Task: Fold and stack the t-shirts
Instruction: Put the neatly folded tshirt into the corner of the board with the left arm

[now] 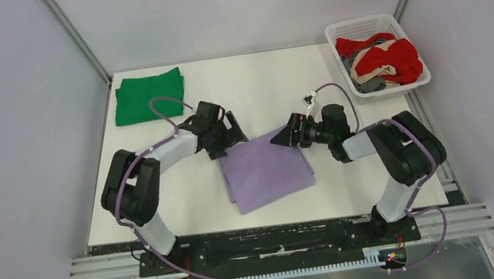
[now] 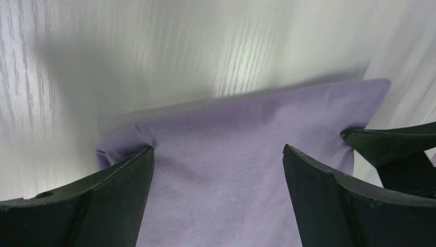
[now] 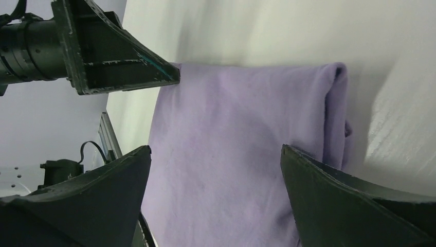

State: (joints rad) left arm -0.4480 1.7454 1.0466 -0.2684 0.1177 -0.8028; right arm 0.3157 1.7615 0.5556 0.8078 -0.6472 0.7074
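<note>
The far corner of the lavender t-shirt point(image 1: 266, 169) needs my left gripper to back away from it next. Then my left gripper will come down over the middle of that side edge of the lavender t-shirt.
A folded lavender t-shirt point(image 1: 266, 169) lies flat in the middle of the table. My left gripper point(image 1: 229, 139) is open at its far left corner, jaws spread over the cloth point(image 2: 236, 170). My right gripper point(image 1: 284, 136) is open at its far right corner, jaws spread over the cloth point(image 3: 231, 164). Neither holds anything. A folded green t-shirt point(image 1: 149, 95) lies at the far left. Red, tan and grey shirts point(image 1: 382, 60) are heaped in the basket.
A white lattice basket point(image 1: 365, 26) stands at the far right corner. Grey walls enclose the table on three sides. The opposite gripper's fingers point(image 3: 118, 62) show in the right wrist view, and a dark tip point(image 2: 391, 144) in the left wrist view.
</note>
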